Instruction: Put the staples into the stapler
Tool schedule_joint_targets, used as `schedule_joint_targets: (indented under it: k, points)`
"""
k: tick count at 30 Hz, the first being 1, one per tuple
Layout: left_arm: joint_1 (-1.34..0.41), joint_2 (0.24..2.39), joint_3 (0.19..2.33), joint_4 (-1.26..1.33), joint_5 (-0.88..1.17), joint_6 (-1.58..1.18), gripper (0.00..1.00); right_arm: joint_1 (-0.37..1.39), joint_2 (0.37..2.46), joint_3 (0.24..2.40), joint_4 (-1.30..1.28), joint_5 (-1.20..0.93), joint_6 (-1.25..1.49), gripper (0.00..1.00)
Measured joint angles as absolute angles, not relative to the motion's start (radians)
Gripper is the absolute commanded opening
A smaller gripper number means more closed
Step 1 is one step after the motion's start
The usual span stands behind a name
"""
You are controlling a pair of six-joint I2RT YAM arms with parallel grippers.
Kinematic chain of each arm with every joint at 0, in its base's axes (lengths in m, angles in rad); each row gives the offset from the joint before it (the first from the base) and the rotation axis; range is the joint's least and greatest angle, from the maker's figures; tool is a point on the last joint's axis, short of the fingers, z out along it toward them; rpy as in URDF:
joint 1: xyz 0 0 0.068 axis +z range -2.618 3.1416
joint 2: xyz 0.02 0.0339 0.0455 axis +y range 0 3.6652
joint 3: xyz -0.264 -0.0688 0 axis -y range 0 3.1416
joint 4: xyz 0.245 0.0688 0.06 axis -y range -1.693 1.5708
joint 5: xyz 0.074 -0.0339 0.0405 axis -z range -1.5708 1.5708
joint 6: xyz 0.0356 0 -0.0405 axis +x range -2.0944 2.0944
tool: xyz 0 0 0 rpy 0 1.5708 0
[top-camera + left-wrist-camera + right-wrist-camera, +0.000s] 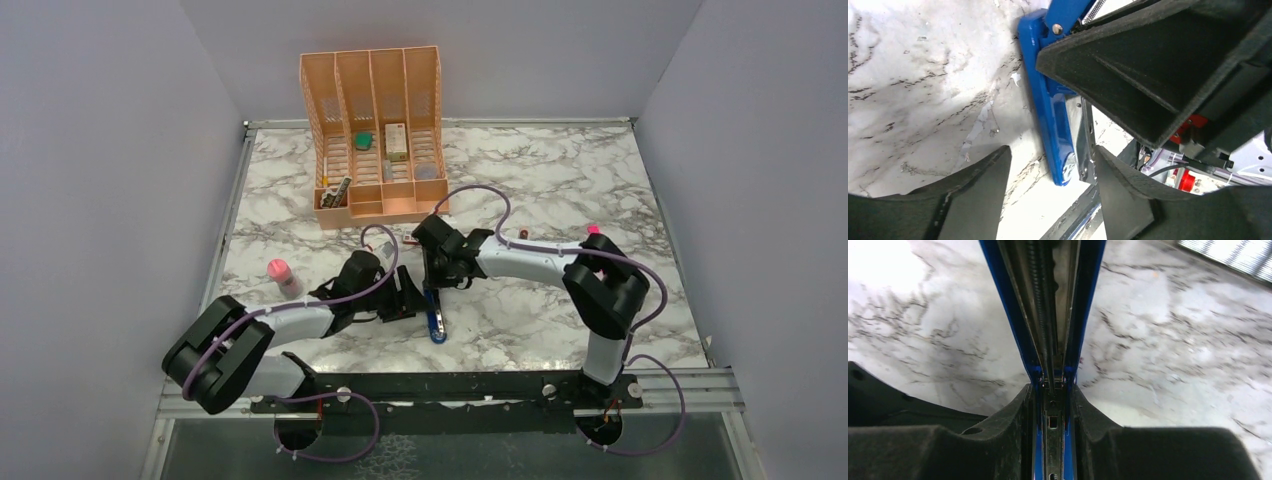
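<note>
I should next carry the stapler [436, 322] with my right gripper to its right in the top view, onto the bare marble clear of my left gripper, and release it.
The blue stapler [436, 322] is held just above the marble table, swung open. My right gripper [441, 272] is shut on its blue base, by the hinge. The right wrist view shows that arm and its silver channel [1053, 315] running up from between my right gripper's [1053, 410] fingers. My left gripper [407, 300] is open. In the left wrist view its fingers [973, 200] stand on either side of the stapler's base [1054, 130]; the right-hand finger is close to the silver metal part [1084, 145]. I cannot make out the staples in any view.
An orange desk organizer [375, 130] with small items stands at the back. A pink-capped object [281, 273] lies left of the left arm, and a pink-tipped thing [592, 230] shows behind the right arm. The black base rail [450, 385] runs along the near edge.
</note>
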State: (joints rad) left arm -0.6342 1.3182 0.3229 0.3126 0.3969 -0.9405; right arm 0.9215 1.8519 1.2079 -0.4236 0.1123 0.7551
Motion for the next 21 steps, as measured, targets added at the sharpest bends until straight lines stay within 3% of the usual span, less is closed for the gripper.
schedule_joint_targets:
  k: [12, 21]
  points:
    - [-0.635, 1.229, 0.319, 0.229, 0.369, -0.918, 0.74, 0.91, 1.577, 1.028, -0.64, 0.315, 0.815, 0.21]
    - [-0.635, 1.269, 0.355, 0.218, 0.369, -0.911, 0.75, 0.748, 1.395, 0.933, -0.741, 0.353, 0.834, 0.21]
